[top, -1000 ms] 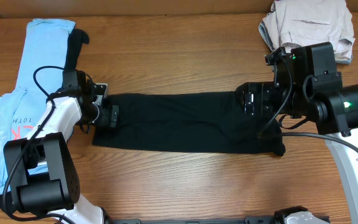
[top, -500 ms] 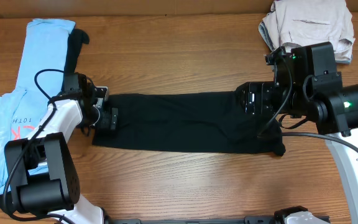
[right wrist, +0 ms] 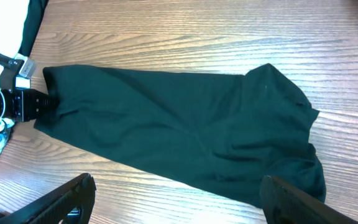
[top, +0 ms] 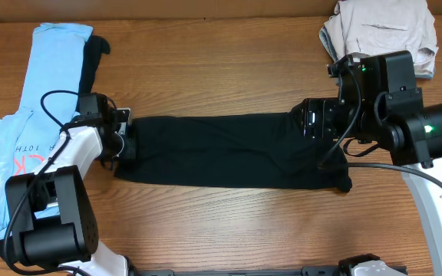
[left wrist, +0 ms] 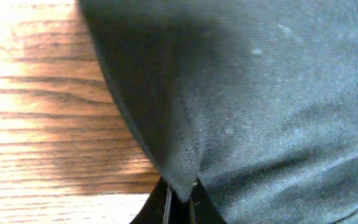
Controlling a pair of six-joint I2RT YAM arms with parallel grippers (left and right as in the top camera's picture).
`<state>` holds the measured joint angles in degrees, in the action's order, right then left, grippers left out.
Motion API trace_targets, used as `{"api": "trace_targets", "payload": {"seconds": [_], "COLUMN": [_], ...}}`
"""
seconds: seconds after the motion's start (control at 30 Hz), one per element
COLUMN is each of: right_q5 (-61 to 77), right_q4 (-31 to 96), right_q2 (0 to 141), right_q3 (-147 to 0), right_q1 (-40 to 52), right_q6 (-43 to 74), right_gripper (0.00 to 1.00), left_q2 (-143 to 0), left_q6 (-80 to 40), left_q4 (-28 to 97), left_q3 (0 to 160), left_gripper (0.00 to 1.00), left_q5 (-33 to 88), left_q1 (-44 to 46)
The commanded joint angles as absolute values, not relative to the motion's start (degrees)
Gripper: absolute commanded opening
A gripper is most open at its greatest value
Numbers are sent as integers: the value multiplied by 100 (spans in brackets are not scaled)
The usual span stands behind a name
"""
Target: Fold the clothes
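Observation:
My left gripper is to lift the edge of the black garment (top: 221, 153) toward the light blue shirt next. Then it should carry the edge of the garment onto the garment's middle.
A black garment (top: 221, 153) lies as a long strip across the wooden table. My left gripper (top: 127, 142) is at its left end and shut on the cloth edge. In the left wrist view the black fabric (left wrist: 260, 93) fills most of the frame, and a fold of it is pinched where the jaws meet (left wrist: 179, 198). My right gripper (top: 304, 125) hovers over the strip's right part. Its fingers (right wrist: 64, 200) stand wide apart and hold nothing, with the garment (right wrist: 179, 130) spread ahead of them.
A light blue shirt (top: 21, 115) with a dark piece (top: 94, 54) beside it lies along the left edge. A heap of grey-beige clothes (top: 382, 31) sits at the back right. The table front (top: 221, 230) shows bare wood.
My left gripper has shut on the garment's left edge and shifted slightly toward the front. The right gripper has barely moved.

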<state>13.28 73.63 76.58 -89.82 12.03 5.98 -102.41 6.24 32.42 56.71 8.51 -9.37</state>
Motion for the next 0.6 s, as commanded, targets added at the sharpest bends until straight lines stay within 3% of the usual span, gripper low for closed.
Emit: {"api": "trace_targets", "payload": {"seconds": [0.0, 0.3, 0.57], "right_q5": [1356, 1354, 1354], "right_q4": [7310, 7216, 7223], "right_q2": [7669, 7701, 7922], "right_q3": [-9004, -9004, -9004], "right_q1": [1205, 1203, 1203], "right_q6": [565, 565, 565], "right_gripper": [88, 87, 84], "left_q2": [-10381, -10381, -10381], "left_q6": [246, 585, 773], "left_q4": [3299, 5240, 6587], "left_q3": [5627, 7793, 9223], "left_gripper": [4, 4, 4], "left_q5": [716, 703, 965], "left_q1": [-1249, -1953, -1597]}}
